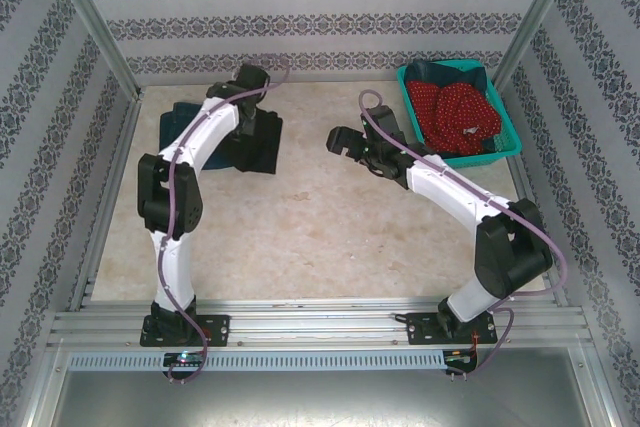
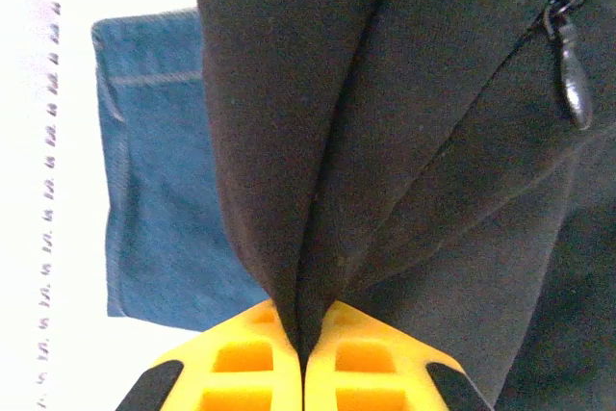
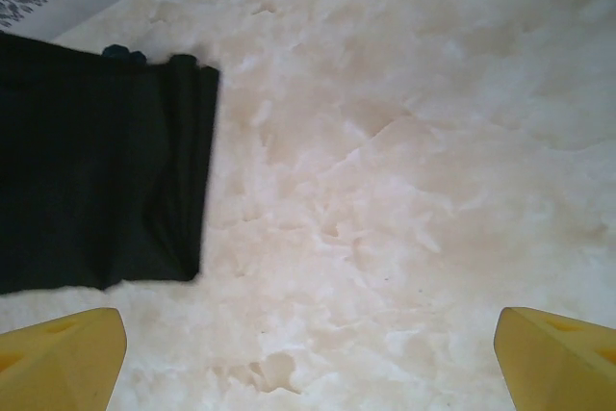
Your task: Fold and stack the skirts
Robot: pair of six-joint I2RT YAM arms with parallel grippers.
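Note:
The black skirt (image 1: 266, 147) leaves part of the blue denim skirt bare. Its fold goes over the denim skirt's edge by the side (image 1: 166, 135) in my left gripper next and is released there.
At the back left of the table, my left gripper (image 1: 247, 135) is shut on a raised fold of the plain black skirt (image 1: 266, 147). In the left wrist view the yellow fingers (image 2: 241, 358) pinch that black cloth (image 2: 385, 141), whose zipper pull (image 2: 574, 93) hangs at the right. Under and left of it lies a folded blue denim skirt (image 2: 164, 190) (image 1: 177, 127). My right gripper (image 1: 340, 143) hovers open over bare table, right of the black skirt (image 3: 96, 190); its fingertips (image 3: 58, 358) stand far apart. A red dotted skirt (image 1: 458, 112) lies in the basket with dark denim (image 1: 445, 71) behind it.
The teal mesh basket (image 1: 508, 142) stands at the back right corner. Patterned walls and metal posts (image 1: 95, 32) close in the back and sides. Pale marbled table surface (image 3: 385, 190) stretches between the two arms.

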